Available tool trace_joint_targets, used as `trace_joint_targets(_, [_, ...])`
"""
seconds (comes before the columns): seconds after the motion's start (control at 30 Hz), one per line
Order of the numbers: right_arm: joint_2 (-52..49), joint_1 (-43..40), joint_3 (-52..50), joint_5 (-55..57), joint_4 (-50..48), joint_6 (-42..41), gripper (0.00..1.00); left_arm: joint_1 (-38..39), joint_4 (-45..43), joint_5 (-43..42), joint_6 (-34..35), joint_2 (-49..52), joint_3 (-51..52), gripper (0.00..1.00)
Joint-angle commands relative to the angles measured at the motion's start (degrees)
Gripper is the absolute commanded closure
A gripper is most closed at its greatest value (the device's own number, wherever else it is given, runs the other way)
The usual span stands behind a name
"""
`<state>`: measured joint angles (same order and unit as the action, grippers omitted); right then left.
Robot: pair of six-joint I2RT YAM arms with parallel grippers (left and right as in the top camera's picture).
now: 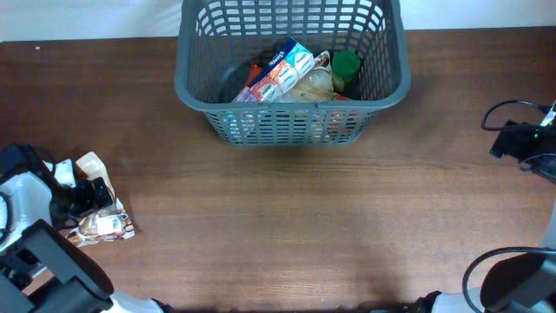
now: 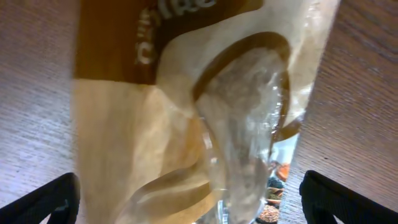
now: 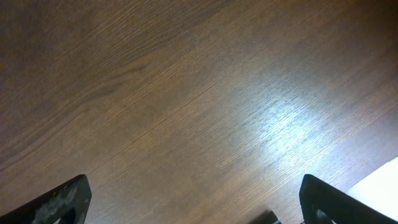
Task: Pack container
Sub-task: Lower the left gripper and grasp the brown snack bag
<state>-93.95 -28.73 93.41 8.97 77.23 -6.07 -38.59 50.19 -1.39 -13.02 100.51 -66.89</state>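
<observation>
I will next lower my left gripper around the clear window of the packet (image 1: 106, 226) between my open fingers, moving slightly to the right in the overhead view, and close it.
The container (image 1: 382, 91), a dark grey lattice basket, stands at the far middle of the table. Inside it lie a blue, white and red carton (image 1: 282, 69), a pale bag (image 1: 313, 83) and a green-topped item (image 1: 346, 64). At the near left a tan and brown packet (image 1: 106, 226) with a clear window (image 2: 249, 106) lies on the table. My left gripper (image 2: 189, 202) is open right over it, one dark finger (image 2: 53, 199) on each side of the packet. My right gripper (image 3: 199, 202) is open over bare wood at the right side, holding nothing.
The brown wooden table (image 1: 287, 226) stretches between the basket and both arms. Black cabling and the right arm's parts (image 1: 521, 139) sit at the right edge. A pale strip (image 3: 379, 180) shows at the corner of the right wrist view.
</observation>
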Motion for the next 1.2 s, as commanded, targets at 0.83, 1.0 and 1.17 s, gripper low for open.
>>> trace_joint_targets(0.83, [0.35,-0.22,-0.24,0.7,-0.17,-0.39,0.01,5.81,-4.22,4.13,3.5,9.42,0.17,0.01])
trace_joint_targets(1.0, [0.35,-0.22,-0.24,0.7,-0.17,-0.39,0.01,5.81,-5.31,4.0,3.5,10.38,0.17,0.01])
trace_joint_targets(1.17, [0.35,-0.22,-0.24,0.7,-0.17,-0.39,0.01,5.81,-5.81,4.0,3.5,10.38,0.17,0.01])
